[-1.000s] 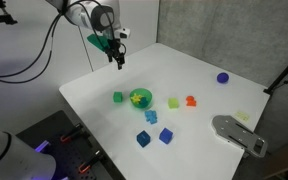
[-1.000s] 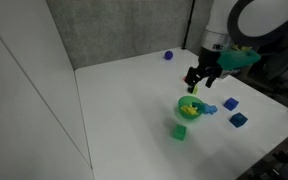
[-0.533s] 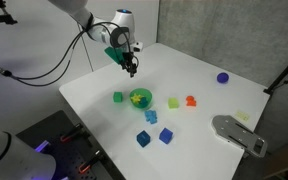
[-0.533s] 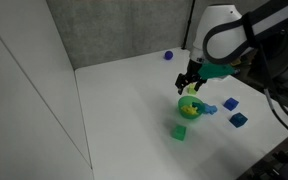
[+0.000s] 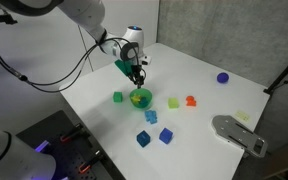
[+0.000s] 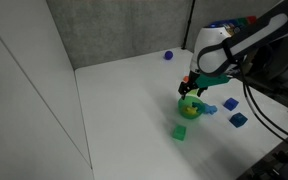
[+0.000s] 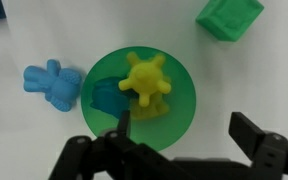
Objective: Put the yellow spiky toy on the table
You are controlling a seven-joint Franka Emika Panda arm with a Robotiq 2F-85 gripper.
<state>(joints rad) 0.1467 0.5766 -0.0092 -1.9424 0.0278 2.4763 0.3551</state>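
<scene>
My gripper moves down toward the left in the wrist view next, onto the yellow spiky toy's near edge (image 7: 144, 97), because one open finger still hangs outside the bowl (image 7: 179, 115).
The yellow spiky toy (image 7: 145, 84) lies in a small green bowl (image 7: 179, 115) on the white table (image 5: 194, 75). The bowl also shows in both exterior views (image 5: 141, 98) (image 6: 190, 107), the toy as a yellow spot inside it (image 5: 138, 97) (image 6: 189, 105). My gripper (image 7: 184, 128) is open and empty, just above the bowl, with one finger over the bowl and the other over the table beside it. It hangs right over the bowl in both exterior views (image 5: 137, 80) (image 6: 194, 90).
A green cube (image 7: 229, 17) and a light blue figure (image 7: 49, 83) lie next to the bowl. Blue cubes (image 5: 144, 139), a lime-green cube (image 5: 173, 102), an orange toy (image 5: 191, 100), a purple ball (image 5: 222, 77) and a grey device (image 5: 239, 133) sit farther off.
The arm has moved across the table and come down over the green bowl. The gripper has stayed open. The toys have not moved.
</scene>
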